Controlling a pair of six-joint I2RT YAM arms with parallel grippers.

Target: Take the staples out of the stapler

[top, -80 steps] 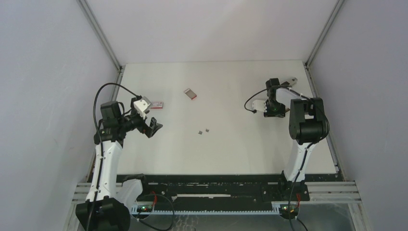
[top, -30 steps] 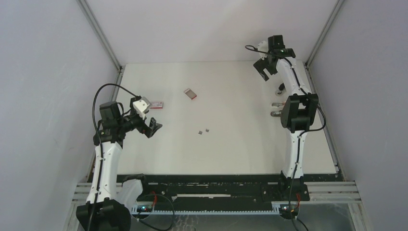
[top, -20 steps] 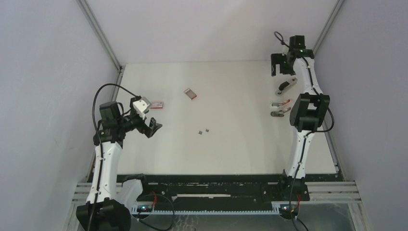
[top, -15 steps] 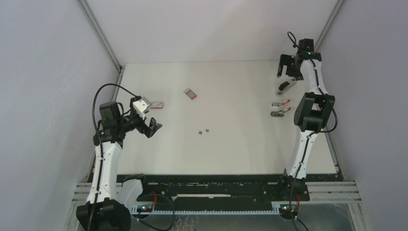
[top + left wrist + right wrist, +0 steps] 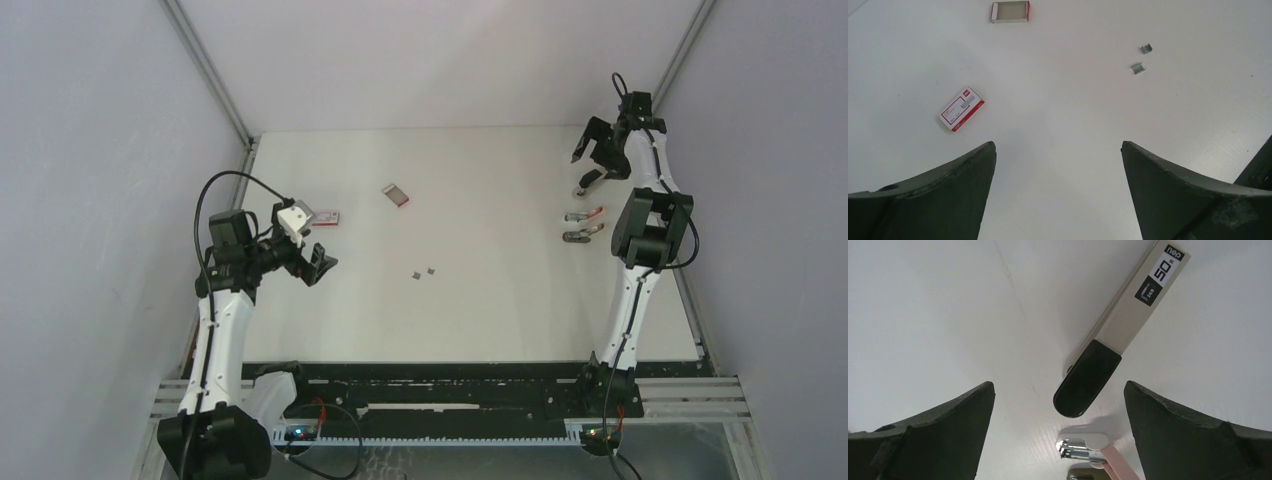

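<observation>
My right gripper is open and still above the beige stapler's black end (image 5: 1088,378). It will move down onto that end next and close around its sides.
Three staplers lie at the table's far right. A beige stapler (image 5: 1128,315) with a black end (image 5: 588,179) is the farthest. A pink-and-white stapler (image 5: 1091,446) (image 5: 583,214) comes nearer, and a third stapler (image 5: 582,235) lies nearer still. My right gripper (image 5: 600,153) (image 5: 1058,386) hangs open above the beige stapler's black end, touching nothing. Two tiny grey staples (image 5: 424,271) (image 5: 1142,58) lie mid-table. My left gripper (image 5: 321,264) (image 5: 1058,147) is open and empty above the table at the left.
A shut red-and-white box (image 5: 328,217) (image 5: 962,108) lies by the left gripper. An open box tray (image 5: 397,195) (image 5: 1010,11) lies further back. Grey walls enclose the table (image 5: 480,320), and the right wall stands close to the staplers.
The right arm rose and swung back from near the other staplers to above the beige stapler, its jaws opening wide. The left arm held still.
</observation>
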